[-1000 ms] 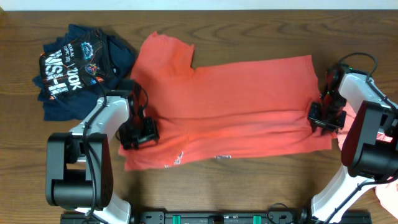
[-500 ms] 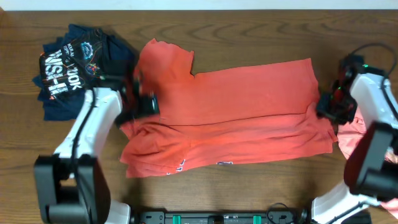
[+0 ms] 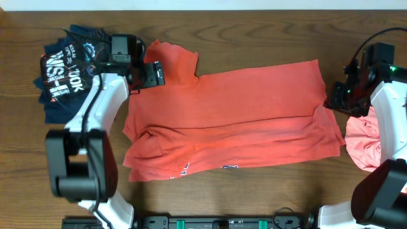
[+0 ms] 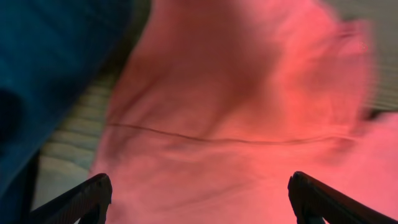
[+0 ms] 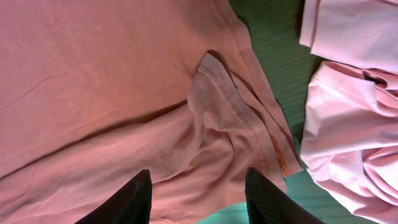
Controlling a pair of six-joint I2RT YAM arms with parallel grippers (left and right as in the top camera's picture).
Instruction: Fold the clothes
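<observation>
The coral-red sleeve's edge runs by just one open finger, so the left gripper will move slightly toward the navy shirt and go down to that edge next.
A coral-red T-shirt lies spread across the table, its lower part folded up into a doubled band along the front. A sleeve sticks up at its back left. My left gripper hovers over that sleeve, open wide, with nothing between its fingers. At the shirt's right edge my right gripper is open above the rumpled hem, holding nothing. A salmon-pink shirt lies bunched at the far right, beside the hem.
A dark navy printed shirt lies crumpled at the back left, just beside my left gripper and at the left edge of the left wrist view. Bare wooden table shows in front of the coral shirt.
Both grippers let go of the coral shirt and opened. The left arm swung from the shirt's front left corner back to the sleeve. The right gripper lifted back off the right hem.
</observation>
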